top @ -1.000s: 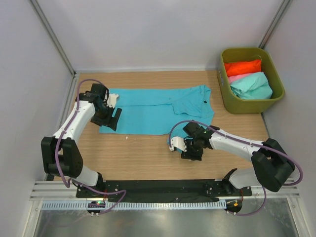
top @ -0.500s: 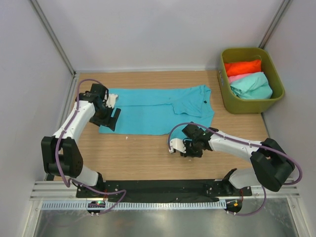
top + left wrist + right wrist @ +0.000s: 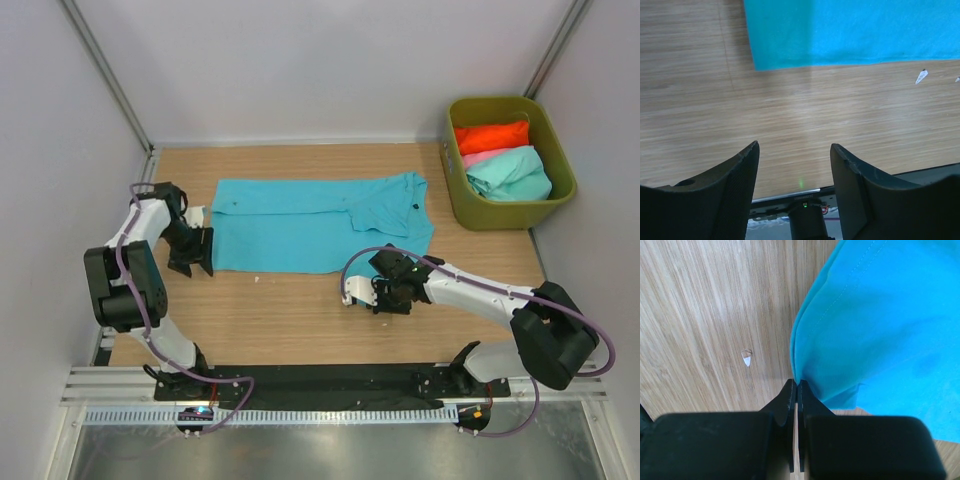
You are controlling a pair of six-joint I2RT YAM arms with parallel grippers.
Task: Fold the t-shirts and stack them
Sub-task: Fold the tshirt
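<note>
My right gripper lifts the shirt's pinched hem next and carries it outward onto the shirt's far edge to release it, since the shirt's near part still lies flat.
A turquoise-blue t-shirt lies flat across the wooden table, folded into a long band. My right gripper is low at its near right edge. In the right wrist view that gripper is shut on a fold of the shirt's hem. My left gripper is off the shirt's left end, over bare wood. From the left wrist it is open with nothing between its fingers, and the shirt's corner lies ahead. Orange-red, pink and mint-green t-shirts lie in the bin.
The olive-green bin stands at the back right corner. White walls close in the table on three sides. A small white scrap lies on the wood just near of the shirt's front edge. The black base rail runs along the near edge.
My left gripper has left the shirt's left end and moved outward to bare wood, its jaws narrower. My right gripper has shut on the shirt's near edge.
</note>
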